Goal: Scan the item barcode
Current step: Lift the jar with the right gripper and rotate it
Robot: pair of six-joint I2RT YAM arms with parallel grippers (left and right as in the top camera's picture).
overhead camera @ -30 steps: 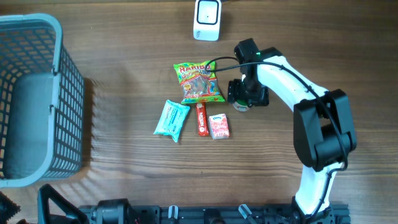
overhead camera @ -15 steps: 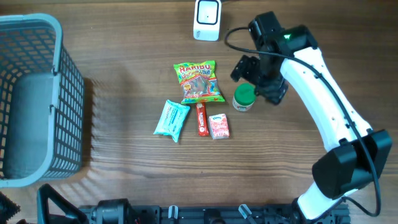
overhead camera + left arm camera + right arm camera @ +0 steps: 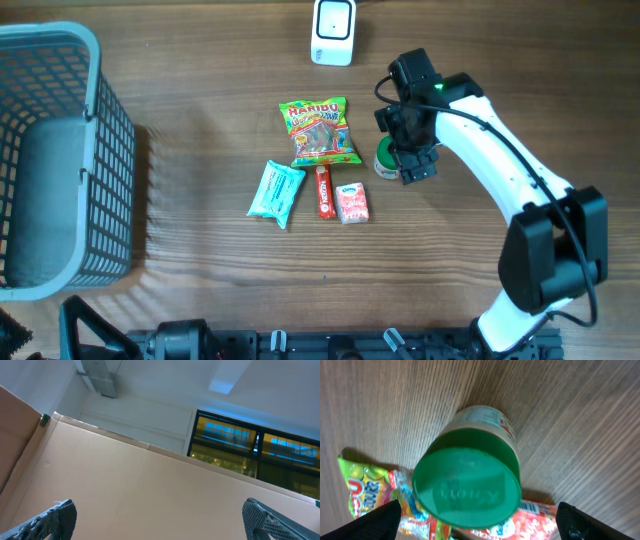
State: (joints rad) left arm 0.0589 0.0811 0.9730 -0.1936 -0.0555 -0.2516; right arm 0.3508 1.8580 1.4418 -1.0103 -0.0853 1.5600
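The jar is standing upright below my right gripper, so I next need to lower my right gripper with its open fingers on either side of the green lid point(image 3: 387, 152) point(image 3: 467, 485) and close it on the jar.
A small jar with a green lid point(image 3: 467, 485) stands upright on the wooden table, right of the Haribo bag point(image 3: 318, 130). My right gripper point(image 3: 401, 144) hovers over the jar point(image 3: 384, 161), open, its fingers point(image 3: 600, 522) wide to either side of the lid and touching nothing. The white scanner point(image 3: 333, 30) stands at the back edge. In the left wrist view my left gripper point(image 3: 160, 521) is open and empty, facing a cardboard wall and the ceiling. The left arm shows only in part in the overhead view, at the bottom left corner.
A teal pack point(image 3: 275, 193), a red bar point(image 3: 323, 190) and a pink tissue pack point(image 3: 352, 203) lie in a row below the Haribo bag. A printed barcode point(image 3: 532, 507) shows on the pink pack beside the jar. A grey basket point(image 3: 100, 100) fills the left side.
The right gripper lifted away from the jar toward the upper right, then came back over it. The jar and the other items have stayed put.
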